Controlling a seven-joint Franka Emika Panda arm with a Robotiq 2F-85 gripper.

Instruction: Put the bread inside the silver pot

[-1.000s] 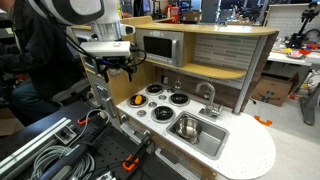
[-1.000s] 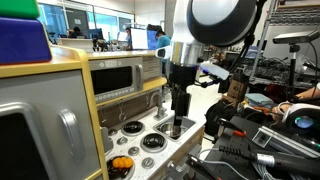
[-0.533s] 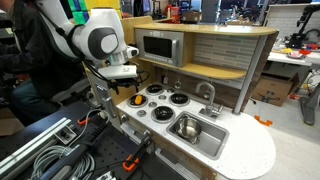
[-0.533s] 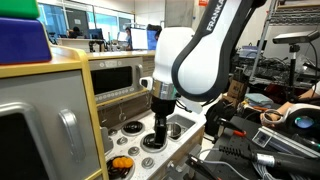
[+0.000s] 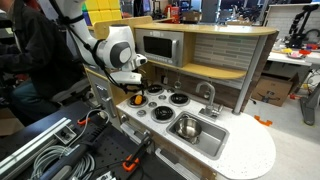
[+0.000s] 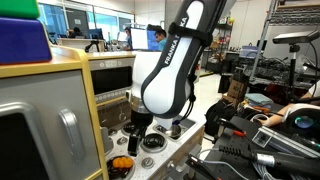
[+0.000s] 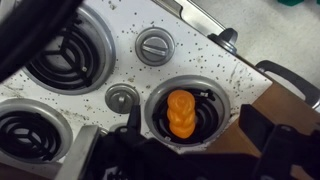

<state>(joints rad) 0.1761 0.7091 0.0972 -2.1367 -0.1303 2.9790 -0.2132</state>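
Observation:
The orange-brown bread [image 7: 180, 112] gets one finger to each side next as my gripper moves down and slightly outward, because its open fingers still hover above the burner [image 7: 205, 95].
The bread [image 7: 180, 112] is a small orange-brown toy piece lying on a black stove burner [image 7: 205, 95]. It also shows in both exterior views [image 5: 136, 99] [image 6: 120, 165]. My gripper [image 7: 192, 128] is open, still well above that burner, with its dark fingers not yet down beside the bread and not touching it. The gripper also shows in both exterior views [image 5: 134, 90] [image 6: 133, 142]. The silver pot [image 5: 186, 126] is a small shiny round pot sitting in the sink basin, to the side of the burners and away from the gripper.
The toy stove has several burners [image 7: 70, 50] and round knobs [image 7: 153, 46] on a speckled white top. The steel sink [image 5: 213, 140] has a curved faucet [image 5: 207, 93]. A toy microwave [image 5: 158, 46] stands behind. Cables lie on the bench [image 5: 45, 150].
The arm has swung across the stove and come down; the gripper is still well above the stove, on its way down to the bread's burner. The bread and pot have not moved.

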